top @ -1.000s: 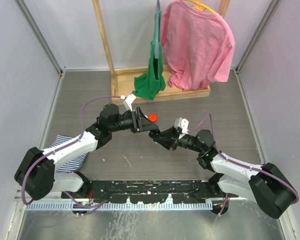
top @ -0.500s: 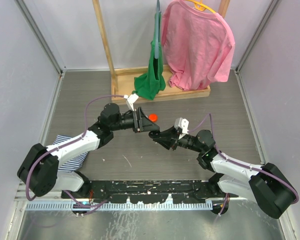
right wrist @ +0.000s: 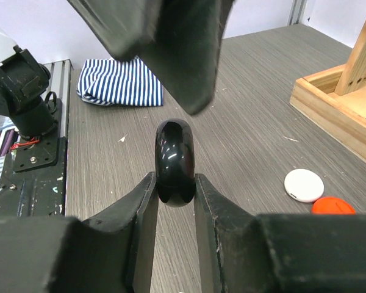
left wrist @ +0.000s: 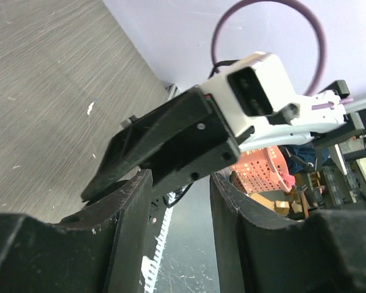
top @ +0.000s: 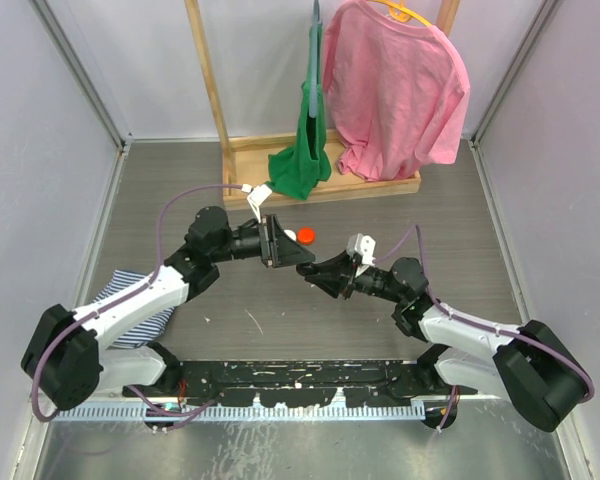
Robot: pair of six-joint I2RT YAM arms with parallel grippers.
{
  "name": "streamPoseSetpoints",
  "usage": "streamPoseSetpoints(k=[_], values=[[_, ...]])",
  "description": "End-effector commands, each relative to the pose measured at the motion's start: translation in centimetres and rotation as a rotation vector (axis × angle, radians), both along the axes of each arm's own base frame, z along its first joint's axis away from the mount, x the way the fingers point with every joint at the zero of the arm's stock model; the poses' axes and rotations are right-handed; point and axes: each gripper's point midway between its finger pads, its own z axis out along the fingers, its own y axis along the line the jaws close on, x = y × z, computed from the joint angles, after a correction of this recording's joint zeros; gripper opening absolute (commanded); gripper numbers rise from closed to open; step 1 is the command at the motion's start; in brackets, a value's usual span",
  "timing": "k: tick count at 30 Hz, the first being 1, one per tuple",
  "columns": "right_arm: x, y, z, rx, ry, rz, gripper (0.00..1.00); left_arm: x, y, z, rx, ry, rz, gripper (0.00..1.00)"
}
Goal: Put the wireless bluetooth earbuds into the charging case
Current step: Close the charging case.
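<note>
My right gripper is holding the charging case (right wrist: pixel 174 155) and the case's lid is shut, so next I will lower the case onto the table beside the white and red discs.
My right gripper (right wrist: pixel 175 181) is shut on a glossy black oval charging case (right wrist: pixel 174 155), gripped by its sides above the grey table and held edge-on with its lid closed. The left gripper (left wrist: pixel 178 183) is open with nothing between its fingers. Its dark fingers (right wrist: pixel 171 49) hang just above and beyond the case. From above, the left gripper (top: pixel 302 258) and the right gripper (top: pixel 310 272) meet tip to tip at mid-table. The black right gripper (left wrist: pixel 171 140) fills the left wrist view. No earbuds show in any view.
A white disc (top: pixel 291 235) and a red disc (top: pixel 306 236) lie on the table behind the grippers, also white disc (right wrist: pixel 304 185) and red disc (right wrist: pixel 333 206). A wooden rack base (top: pixel 320 190) with green and pink shirts stands at the back. Striped cloth (top: pixel 130 300) lies left.
The left arm has shifted slightly left and back, uncovering the white disc beside the red one, and its jaws have narrowed. The right arm still holds the case in place.
</note>
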Motion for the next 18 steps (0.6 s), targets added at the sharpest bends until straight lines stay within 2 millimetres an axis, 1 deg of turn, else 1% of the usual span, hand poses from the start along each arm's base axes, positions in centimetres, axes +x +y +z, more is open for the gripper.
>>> streamPoseSetpoints(k=[1, 2, 4, 6, 8, 10, 14, 16, 18], values=[[0.5, 0.4, 2.7, 0.050, -0.060, 0.005, 0.23, -1.2, 0.4, 4.1, -0.070, -0.161, -0.035, 0.45], [0.5, 0.4, 2.6, 0.048, -0.056, 0.005, 0.23, -1.2, 0.5, 4.1, -0.066, -0.170, -0.031, 0.45], [0.6, 0.4, 2.6, 0.046, -0.050, 0.000, 0.23, -0.9, 0.8, 3.8, -0.044, -0.186, -0.005, 0.48], [0.9, 0.4, 2.4, 0.038, -0.034, -0.011, 0.23, -0.3, 1.3, 2.9, 0.008, -0.201, 0.047, 0.52], [1.5, 0.4, 2.1, 0.022, -0.006, -0.035, 0.23, 1.0, 2.4, 1.8, 0.086, -0.231, 0.143, 0.57], [2.3, 0.5, 1.5, -0.004, 0.036, -0.065, 0.23, 2.5, 4.3, 0.1, 0.190, -0.253, 0.273, 0.62], [4.0, 0.8, 0.2, -0.045, 0.128, -0.123, 0.23, 5.6, 9.3, -3.2, 0.381, -0.269, 0.570, 0.73], [5.0, 0.8, -0.7, -0.079, 0.180, -0.159, 0.23, 6.4, 11.8, -4.7, 0.464, -0.285, 0.681, 0.78], [6.0, 0.7, -1.9, -0.112, 0.241, -0.211, 0.23, 6.6, 13.6, -5.7, 0.523, -0.302, 0.745, 0.80]])
